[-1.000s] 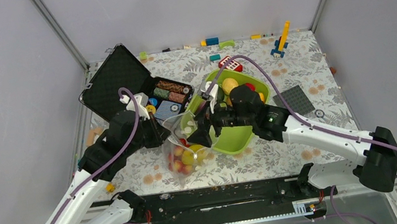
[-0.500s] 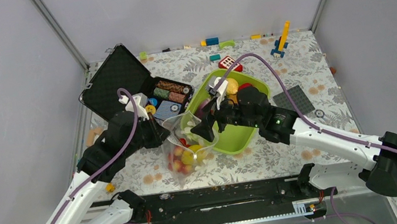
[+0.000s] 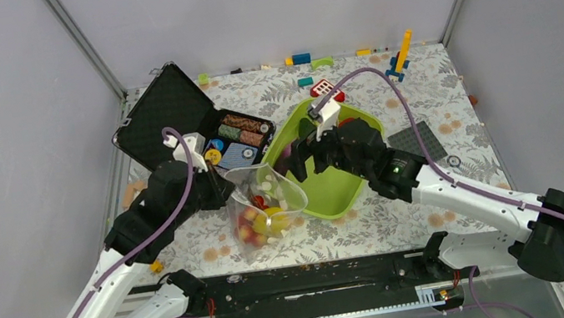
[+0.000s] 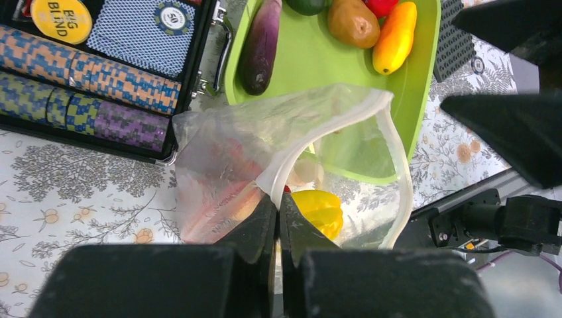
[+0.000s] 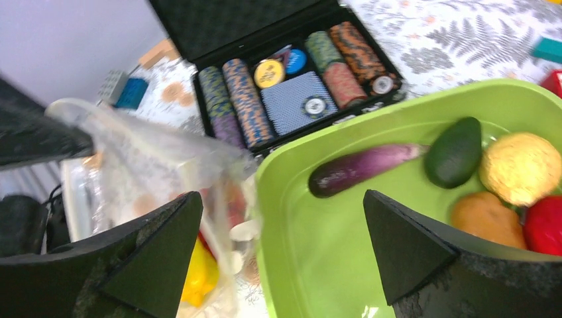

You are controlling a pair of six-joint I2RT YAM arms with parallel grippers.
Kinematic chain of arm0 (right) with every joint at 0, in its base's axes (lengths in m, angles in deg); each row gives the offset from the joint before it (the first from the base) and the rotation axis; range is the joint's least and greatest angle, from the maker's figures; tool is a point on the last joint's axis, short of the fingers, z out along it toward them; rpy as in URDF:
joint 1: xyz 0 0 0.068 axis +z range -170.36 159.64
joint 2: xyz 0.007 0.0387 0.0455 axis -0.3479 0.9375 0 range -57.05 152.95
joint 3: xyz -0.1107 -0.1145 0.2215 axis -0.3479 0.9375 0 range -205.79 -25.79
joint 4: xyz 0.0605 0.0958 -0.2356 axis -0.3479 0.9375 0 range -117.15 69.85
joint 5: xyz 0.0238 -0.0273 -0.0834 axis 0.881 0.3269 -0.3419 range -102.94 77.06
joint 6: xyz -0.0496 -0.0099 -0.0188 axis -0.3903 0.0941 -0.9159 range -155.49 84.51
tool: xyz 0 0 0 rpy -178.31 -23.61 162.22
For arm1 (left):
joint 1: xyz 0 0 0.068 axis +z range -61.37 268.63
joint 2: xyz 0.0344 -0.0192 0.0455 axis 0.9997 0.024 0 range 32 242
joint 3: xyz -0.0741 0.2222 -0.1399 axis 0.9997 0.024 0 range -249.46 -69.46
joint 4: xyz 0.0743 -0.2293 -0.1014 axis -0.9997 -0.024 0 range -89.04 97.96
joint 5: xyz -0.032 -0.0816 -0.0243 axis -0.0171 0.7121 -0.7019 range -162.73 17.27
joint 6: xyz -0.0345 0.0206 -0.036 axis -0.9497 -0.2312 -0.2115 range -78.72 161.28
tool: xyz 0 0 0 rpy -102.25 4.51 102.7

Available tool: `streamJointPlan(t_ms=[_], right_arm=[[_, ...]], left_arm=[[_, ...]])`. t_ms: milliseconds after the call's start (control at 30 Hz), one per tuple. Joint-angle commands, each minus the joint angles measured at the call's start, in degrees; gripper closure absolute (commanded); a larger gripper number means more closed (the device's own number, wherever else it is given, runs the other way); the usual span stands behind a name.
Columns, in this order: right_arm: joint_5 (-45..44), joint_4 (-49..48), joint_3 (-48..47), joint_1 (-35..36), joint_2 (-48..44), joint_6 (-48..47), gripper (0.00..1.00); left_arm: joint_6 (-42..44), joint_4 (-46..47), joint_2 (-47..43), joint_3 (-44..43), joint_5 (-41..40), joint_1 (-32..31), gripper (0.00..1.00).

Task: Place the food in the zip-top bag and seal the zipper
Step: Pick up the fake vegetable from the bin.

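Note:
Next I need to move my right gripper to the right in its wrist view and down around the brown piece (image 5: pixel 488 218), because it still lies unbagged in the tray.
The clear zip-top bag (image 3: pixel 262 209) stands open beside the lime-green tray (image 3: pixel 336 195), with red and yellow food inside it. My left gripper (image 3: pixel 224 189) is shut on the bag's mouth edge (image 4: pixel 278 197). The whitish zipper strip (image 4: pixel 399 156) loops round the open mouth, and a yellow piece (image 4: pixel 322 211) shows inside. My right gripper (image 5: pixel 281 197) is open and empty, above the tray's near left part (image 3: pixel 306 162). In the tray lie the purple eggplant (image 5: pixel 361 169), dark avocado (image 5: pixel 454 152), yellowish ball (image 5: pixel 521 167), a brown piece (image 5: pixel 488 218) and a red piece (image 5: pixel 547 226). The orange mango (image 4: pixel 395 38) lies there too.
An open black case (image 3: pixel 170 112) of striped poker chips (image 5: pixel 242 99) stands left of the tray, behind the bag. Small toy blocks (image 3: pixel 319 90) lie along the table's far edge. A dark grey plate (image 3: pixel 418 141) lies right of the tray.
My right gripper has drawn back from the bag's mouth, up and to the right over the tray, still open. My left gripper keeps its hold on the bag's edge.

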Motion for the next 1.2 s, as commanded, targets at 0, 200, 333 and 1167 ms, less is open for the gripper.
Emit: streamJointPlan(t_ms=[0, 200, 333, 1167], right_arm=[[-5.7, -0.5, -0.1, -5.5, 0.7, 7.1, 0.00], [-7.7, 7.9, -4.4, -11.1, 7.1, 9.6, 0.00], [-7.1, 15.8, -10.2, -14.2, 13.8, 9.7, 0.00], [-12.1, 25.3, -23.7, -20.1, 40.2, 3.6, 0.01]], left_arm=[[2.7, 3.4, -2.1, -1.2, -3.7, 0.3, 1.00], [2.7, 3.9, -2.9, 0.6, -5.4, 0.4, 1.00], [2.8, 5.0, -3.1, 1.5, -3.8, 0.6, 1.00], [3.0, 6.1, -1.8, 2.8, 1.8, 3.5, 1.00]])
